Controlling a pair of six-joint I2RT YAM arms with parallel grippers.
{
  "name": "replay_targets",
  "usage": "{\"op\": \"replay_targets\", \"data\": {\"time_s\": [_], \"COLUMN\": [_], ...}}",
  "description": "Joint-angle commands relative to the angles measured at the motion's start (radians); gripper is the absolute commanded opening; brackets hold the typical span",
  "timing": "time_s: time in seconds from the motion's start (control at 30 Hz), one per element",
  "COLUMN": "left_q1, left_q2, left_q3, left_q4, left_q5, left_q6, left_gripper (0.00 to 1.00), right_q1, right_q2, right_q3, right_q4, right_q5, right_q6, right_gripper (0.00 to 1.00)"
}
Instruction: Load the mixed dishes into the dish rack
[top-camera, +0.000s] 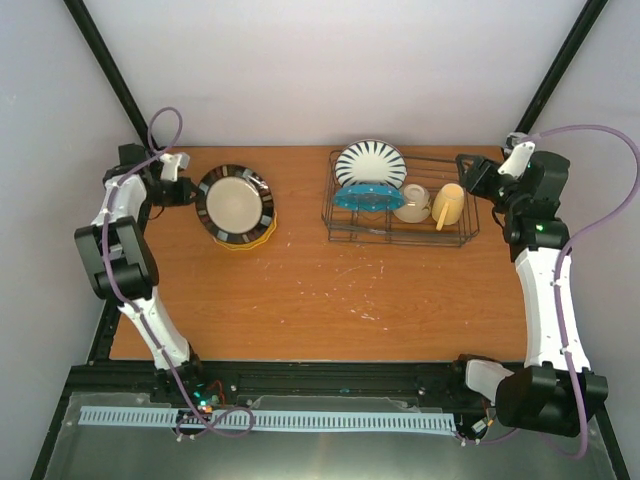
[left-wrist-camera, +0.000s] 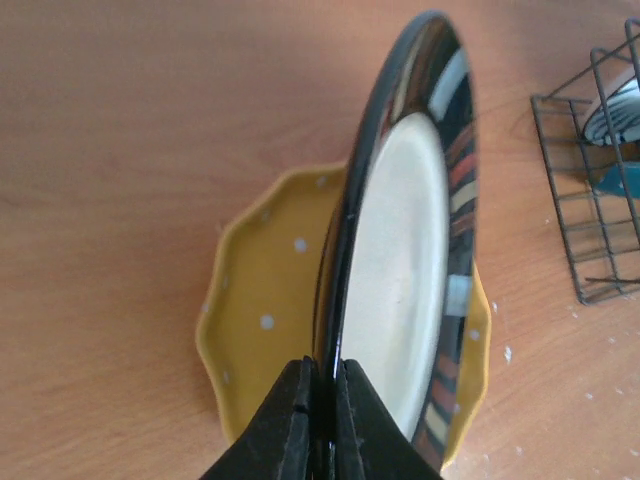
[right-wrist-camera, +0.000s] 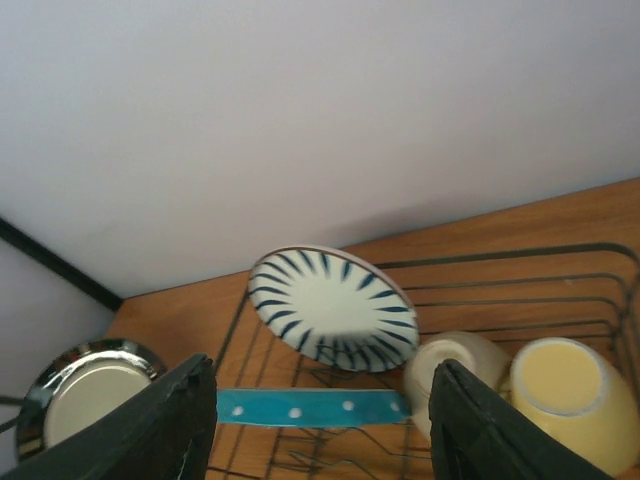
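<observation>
My left gripper will move right in the top view to the rack's near gap beside the teal plate (top-camera: 367, 196) and release next.
My left gripper (top-camera: 190, 190) (left-wrist-camera: 322, 385) is shut on the near rim of a black-rimmed, cream-centred plate (top-camera: 235, 203) (left-wrist-camera: 410, 260). It holds the plate tilted up over the orange-yellow plate (top-camera: 247, 243) (left-wrist-camera: 265, 290), which lies flat on the table. The dish rack (top-camera: 440, 158) (right-wrist-camera: 500, 262) holds the white plate with dark stripes (top-camera: 370, 163) (right-wrist-camera: 335, 310), the teal plate (top-camera: 367, 196) (right-wrist-camera: 310, 407), the small white bowl (top-camera: 411, 203) (right-wrist-camera: 455, 365) and the pale yellow mug (top-camera: 448, 204) (right-wrist-camera: 565, 390). My right gripper (top-camera: 478, 175) (right-wrist-camera: 320, 400) is open and empty at the rack's right end.
The wooden table (top-camera: 330, 290) ends at a white wall behind the rack. The rack's left corner (left-wrist-camera: 590, 230) shows at the right of the left wrist view. The black-rimmed plate also shows at the far left of the right wrist view (right-wrist-camera: 85, 390).
</observation>
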Motion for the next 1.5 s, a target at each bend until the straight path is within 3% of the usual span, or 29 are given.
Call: {"op": "replay_targets", "data": {"time_s": [0.0, 0.17, 0.4, 0.57, 0.63, 0.77, 0.93, 1.1, 1.2, 1.47], "left_q1": [-0.005, -0.008, -0.024, -0.162, -0.251, -0.376, -0.487, -0.593, -0.671, -0.850], "left_q2": [-0.155, -0.215, -0.220, -0.313, -0.367, -0.451, -0.536, -0.560, -0.577, -0.526], "left_q3": [-0.035, -0.032, -0.022, -0.027, -0.019, -0.031, -0.031, -0.018, -0.083, -0.096], "left_q4": [0.251, 0.302, 0.345, 0.468, 0.480, 0.525, 0.559, 0.558, 0.647, 0.764], "left_q5": [0.029, 0.067, 0.203, 0.284, 0.207, 0.088, -0.004, -0.112, -0.190, -0.292], "left_q6": [-0.007, -0.025, -0.061, -0.146, -0.119, -0.089, 0.007, 0.158, 0.240, 0.428], "left_gripper": [0.01, 0.01, 0.01, 0.01, 0.01, 0.00, 0.01, 0.01, 0.00, 0.01], "right_q1": [-0.005, 0.077, 0.305, 0.453, 0.464, 0.438, 0.293, 0.155, 0.087, 0.042], "right_q2": [0.020, 0.100, 0.301, 0.481, 0.504, 0.457, 0.362, 0.224, 0.145, 0.074], "right_q3": [0.006, 0.077, 0.261, 0.425, 0.459, 0.442, 0.321, 0.146, 0.059, -0.026], "right_q4": [0.089, 0.080, -0.016, -0.170, -0.204, -0.161, 0.037, 0.245, 0.330, 0.326], "right_q5": [-0.153, -0.292, -0.428, -0.484, -0.430, -0.231, -0.239, -0.145, -0.093, -0.083], "right_q6": [0.037, 0.013, -0.082, -0.193, -0.218, -0.179, 0.015, 0.219, 0.293, 0.318], "right_gripper": [0.57, 0.57, 0.60, 0.59, 0.57, 0.54, 0.55, 0.53, 0.53, 0.53]}}
